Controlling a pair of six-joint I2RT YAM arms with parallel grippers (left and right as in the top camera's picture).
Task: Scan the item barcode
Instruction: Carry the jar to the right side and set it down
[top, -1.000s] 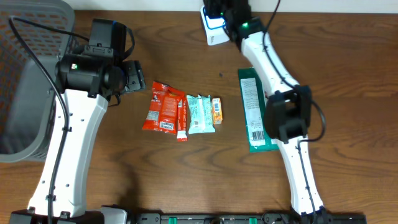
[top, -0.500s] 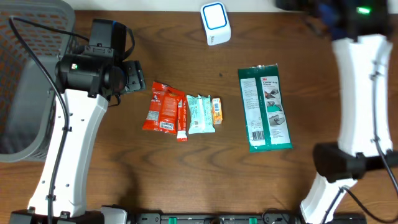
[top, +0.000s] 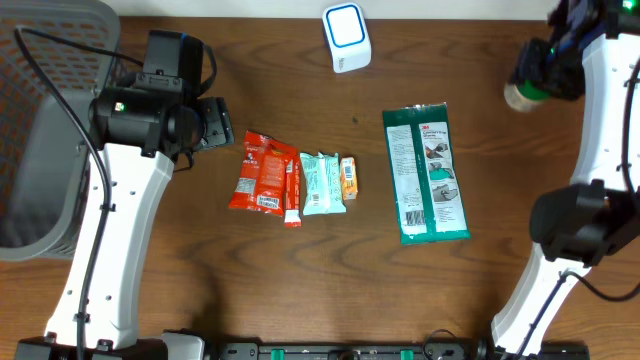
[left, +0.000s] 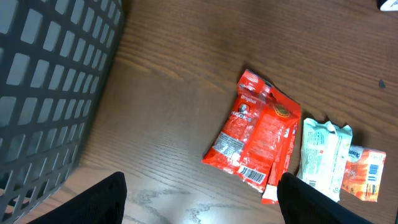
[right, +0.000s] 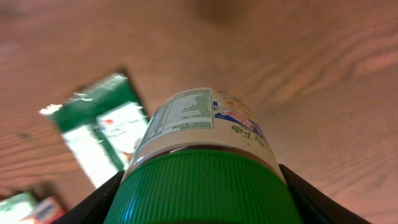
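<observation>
Bare wood (top: 540, 162) beside the green flat pack lies below my right gripper and back from it. So I should lower my right gripper next and pull it back to release the jar (top: 519, 95).
My right gripper (right: 199, 194) is shut on a jar with a green ribbed lid and a white printed label (right: 200, 118), its fingers pressed against both sides of the lid. From above, the jar (top: 519, 95) hangs at the far right of the table under the right gripper (top: 540, 72). The white scanner with a blue face (top: 347, 37) stands at the back centre, well left of the jar. My left gripper (left: 202, 200) is open and holds nothing, high over bare wood just left of the red snack packets (left: 258, 134); seen overhead the left gripper (top: 214, 125) is at centre left.
A green flat pack (top: 427, 172) lies right of centre, also in the right wrist view (right: 102, 127). Red packets (top: 265, 172), a teal packet (top: 322, 183) and a small orange packet (top: 349, 177) lie together mid-table. A grey mesh basket (top: 50, 130) fills the left side.
The right arm has swung from the scanner at the back centre out to the far right edge, carrying the jar. The left arm has not moved.
</observation>
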